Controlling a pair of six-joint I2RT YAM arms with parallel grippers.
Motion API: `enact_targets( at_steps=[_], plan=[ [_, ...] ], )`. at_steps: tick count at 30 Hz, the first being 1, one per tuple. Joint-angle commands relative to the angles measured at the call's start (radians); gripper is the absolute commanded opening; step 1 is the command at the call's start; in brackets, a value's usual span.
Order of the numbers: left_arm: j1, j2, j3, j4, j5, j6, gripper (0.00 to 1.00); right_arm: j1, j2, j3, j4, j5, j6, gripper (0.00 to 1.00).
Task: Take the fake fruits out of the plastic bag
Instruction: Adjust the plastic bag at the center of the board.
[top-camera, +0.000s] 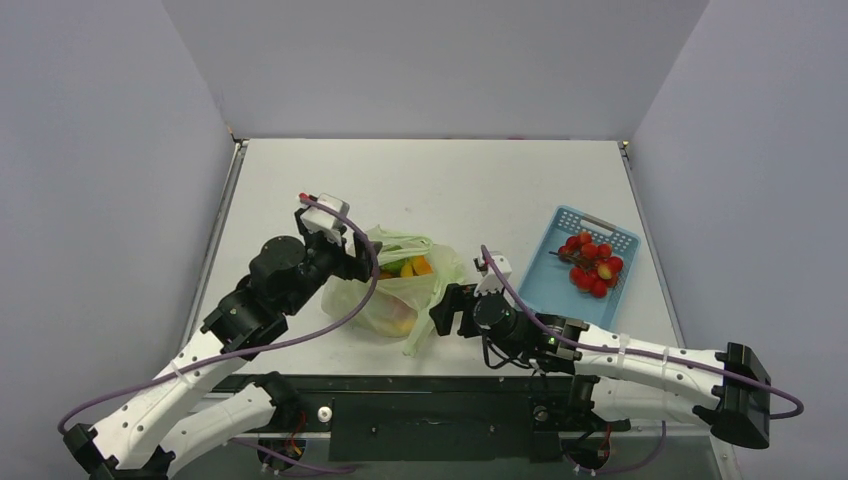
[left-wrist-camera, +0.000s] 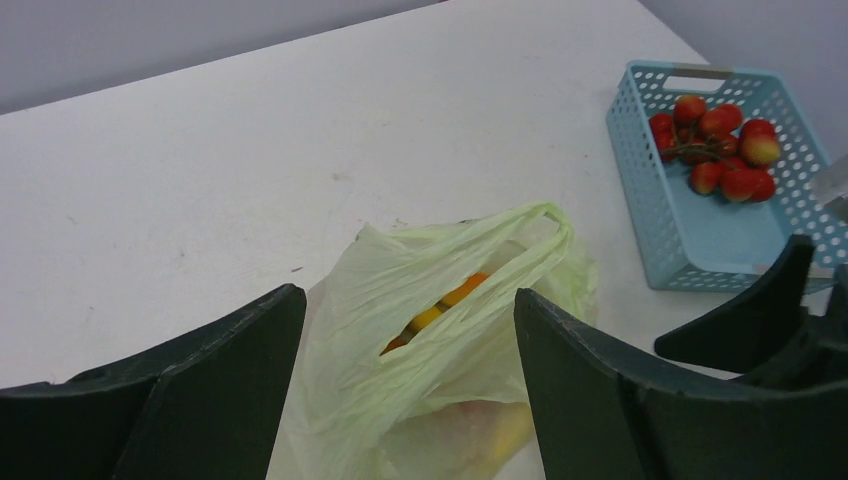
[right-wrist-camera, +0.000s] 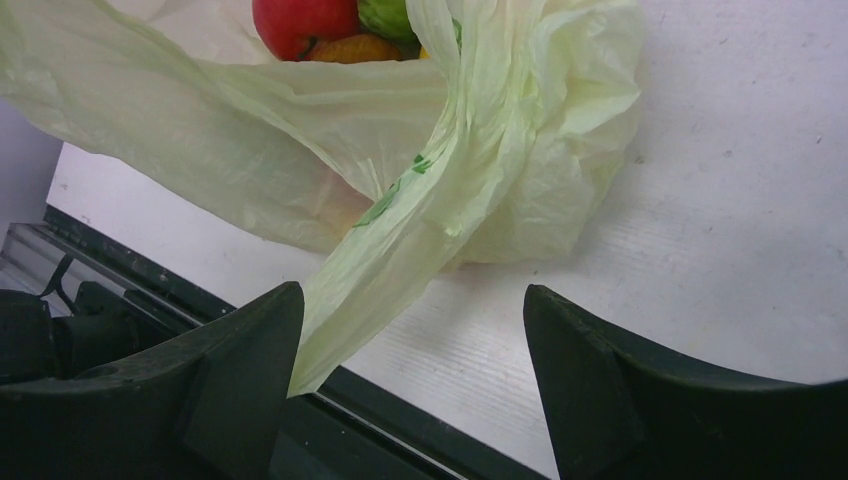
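Note:
The pale handle strap (top-camera: 408, 249) (left-wrist-camera: 478, 322) stretches over the orange and yellow fruits, so I will next move my left gripper down toward the bag's opening and onto this strap.
The pale yellow-green plastic bag (top-camera: 395, 292) lies crumpled on the table between my two grippers. Orange and yellow fake fruits (top-camera: 410, 266) show through its opening, and also in the left wrist view (left-wrist-camera: 445, 305). The right wrist view shows a red fruit (right-wrist-camera: 303, 20), a green one (right-wrist-camera: 385, 14) and an orange one (right-wrist-camera: 350, 48) inside the bag (right-wrist-camera: 300, 130). My left gripper (top-camera: 357, 264) is open over the bag's left side (left-wrist-camera: 408, 295). My right gripper (top-camera: 447, 310) is open at the bag's right (right-wrist-camera: 412, 290); a bag handle (right-wrist-camera: 370, 270) hangs beside its left finger.
A blue lattice basket (top-camera: 560, 275) stands to the right and holds a cluster of small red fruits (top-camera: 592, 266); it also shows in the left wrist view (left-wrist-camera: 700, 240). The table's dark front edge (right-wrist-camera: 400, 420) runs just below the right gripper.

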Motion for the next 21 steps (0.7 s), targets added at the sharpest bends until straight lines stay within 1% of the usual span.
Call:
enact_targets(
  at_steps=[1, 4, 5, 6, 7, 8, 9, 10, 11, 12, 13, 15, 20, 21],
  plan=[
    [-0.002, 0.083, 0.159, -0.126, 0.088, -0.121, 0.75, 0.01, -0.051, -0.079, 0.196, -0.02, 0.113, 0.76],
    [-0.01, 0.209, 0.294, -0.23, 0.09, -0.117, 0.73, 0.01, -0.057, -0.108, 0.247, -0.024, 0.142, 0.77],
    [-0.032, 0.257, 0.334, -0.247, 0.082, -0.099, 0.73, 0.009, -0.057, -0.113, 0.25, -0.025, 0.144, 0.77],
    [-0.049, 0.277, 0.349, -0.272, 0.04, -0.086, 0.73, 0.009, -0.056, -0.114, 0.251, -0.024, 0.148, 0.77],
    [-0.102, 0.312, 0.366, -0.283, 0.003, -0.055, 0.73, 0.01, -0.056, -0.115, 0.251, -0.026, 0.152, 0.77],
    [-0.133, 0.325, 0.37, -0.282, -0.073, -0.033, 0.73, 0.009, -0.058, -0.122, 0.251, -0.027, 0.159, 0.77],
    [-0.199, 0.347, 0.367, -0.271, -0.115, 0.017, 0.73, 0.009, -0.06, -0.126, 0.266, -0.032, 0.164, 0.77],
    [-0.23, 0.356, 0.363, -0.26, -0.196, 0.044, 0.73, 0.01, -0.069, -0.137, 0.282, -0.033, 0.174, 0.77],
    [-0.287, 0.372, 0.344, -0.235, -0.234, 0.097, 0.73, 0.009, -0.082, -0.145, 0.285, -0.036, 0.179, 0.77],
    [-0.312, 0.379, 0.332, -0.218, -0.293, 0.134, 0.74, 0.008, -0.09, -0.16, 0.289, -0.036, 0.189, 0.77],
    [-0.343, 0.388, 0.301, -0.185, -0.312, 0.205, 0.74, 0.008, -0.109, -0.168, 0.289, -0.035, 0.193, 0.77],
    [-0.37, 0.396, 0.255, -0.142, -0.362, 0.282, 0.74, 0.008, -0.139, -0.191, 0.284, -0.028, 0.206, 0.77],
    [-0.39, 0.398, 0.161, -0.042, -0.424, 0.441, 0.74, 0.007, -0.182, -0.232, 0.277, -0.015, 0.231, 0.78],
    [-0.398, 0.414, 0.137, -0.012, -0.468, 0.462, 0.74, 0.006, -0.183, -0.235, 0.28, -0.014, 0.237, 0.78]
  ],
)
